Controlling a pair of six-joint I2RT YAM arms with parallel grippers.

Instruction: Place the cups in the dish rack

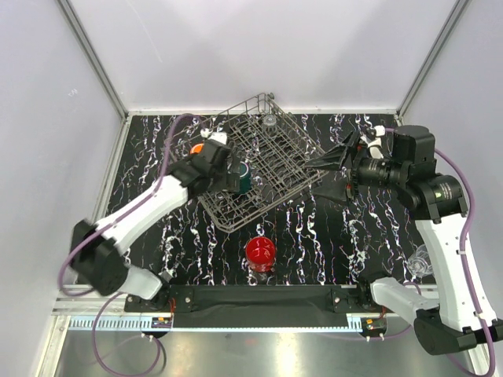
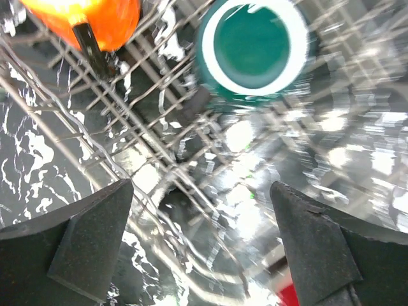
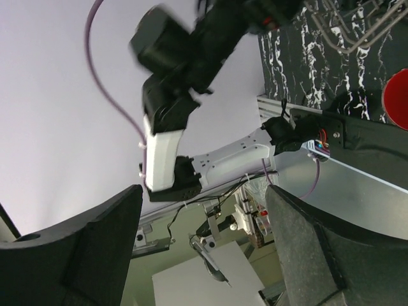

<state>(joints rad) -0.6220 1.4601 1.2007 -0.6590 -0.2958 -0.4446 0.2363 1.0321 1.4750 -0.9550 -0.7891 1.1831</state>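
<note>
My right gripper moves back and down, to the left in the top view, onto the red cup's rim (image 1: 247, 253) next, as the red cup stands outside the rack (image 1: 271, 161).
The wire dish rack (image 1: 271, 161) lies tilted at mid-table. A dark teal-green cup (image 1: 244, 179) sits in its left part, and a clear cup (image 1: 269, 120) in its far corner. An orange cup (image 1: 196, 148) is at the rack's left edge. A red cup (image 1: 260, 251) stands on the table in front of the rack. My left gripper (image 1: 233, 177) is open just beside the teal cup. In the left wrist view it (image 2: 201, 188) is open over rack wires, with the teal cup (image 2: 252, 44) and orange cup (image 2: 83, 22) beyond. My right gripper (image 1: 314, 177) is open and empty at the rack's right side.
Another clear cup (image 1: 420, 263) stands at the table's right edge beside the right arm. The right wrist view looks sideways: its gripper (image 3: 204, 191) is open, with the left arm (image 3: 172, 95), the red cup (image 3: 398, 99) and rack wires (image 3: 344, 25) visible. White walls surround the table.
</note>
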